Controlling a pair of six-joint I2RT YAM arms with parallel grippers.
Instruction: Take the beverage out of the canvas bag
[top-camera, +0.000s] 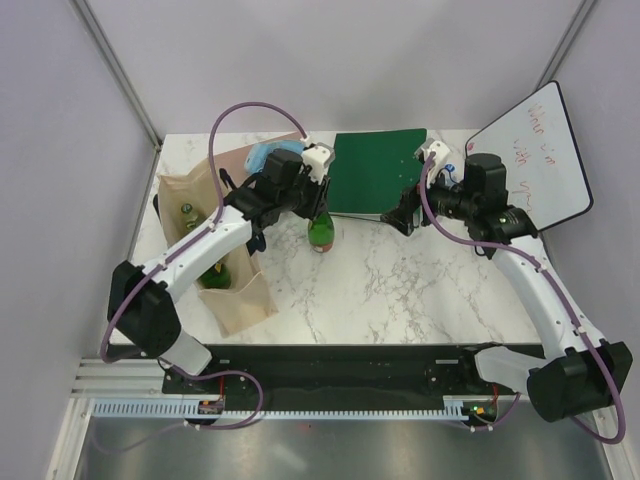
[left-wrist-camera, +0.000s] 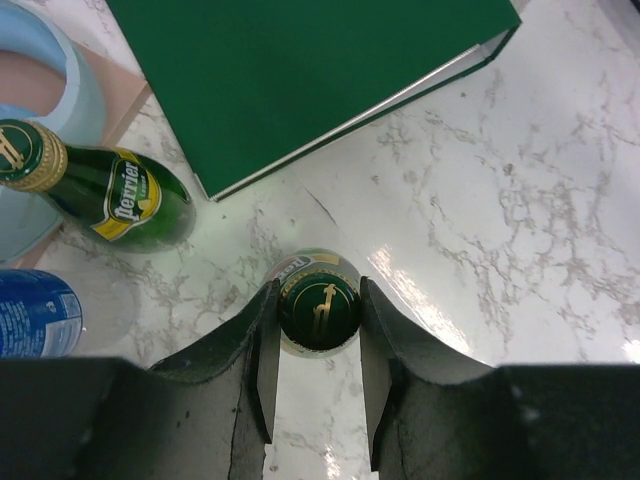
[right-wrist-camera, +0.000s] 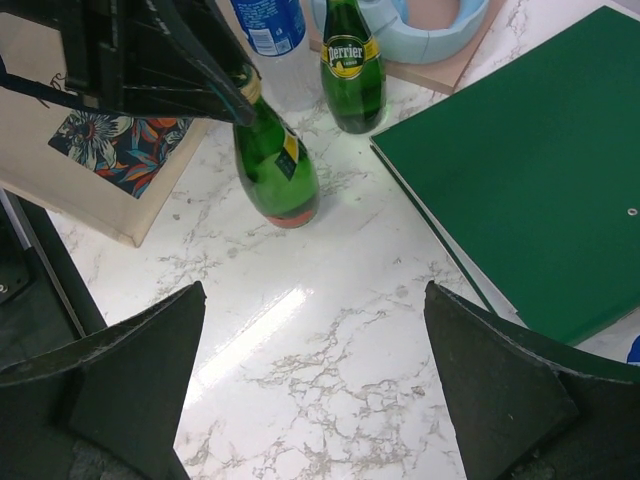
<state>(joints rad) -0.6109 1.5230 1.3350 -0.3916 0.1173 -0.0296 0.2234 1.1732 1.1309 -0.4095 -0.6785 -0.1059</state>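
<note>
My left gripper moves outward next, brings the bottle to the marble (left-wrist-camera: 288, 236) beside the green binder and releases the cap, as that spot lies outward of the gripper.
The beige canvas bag (top-camera: 243, 300) stands at the left of the table, and two green bottles (top-camera: 214, 275) show inside its open top. Its flower-printed side shows in the right wrist view (right-wrist-camera: 95, 160). My left gripper (top-camera: 318, 203) is right of the bag, shut on the cap of a green glass bottle (top-camera: 320, 233). The bottle (right-wrist-camera: 276, 168) hangs slightly tilted with its base just above the marble. In the left wrist view both fingers press its cap (left-wrist-camera: 320, 308). My right gripper (top-camera: 405, 215) is open and empty, hovering over bare marble (right-wrist-camera: 312, 300) to the right of the bottle.
A green binder (top-camera: 375, 170) lies behind the bottle. A second green Perrier bottle (right-wrist-camera: 352, 70), a blue-labelled water bottle (right-wrist-camera: 272, 30) and a pale blue ring (right-wrist-camera: 420, 25) stand at the back. A whiteboard (top-camera: 535, 165) leans at the back right.
</note>
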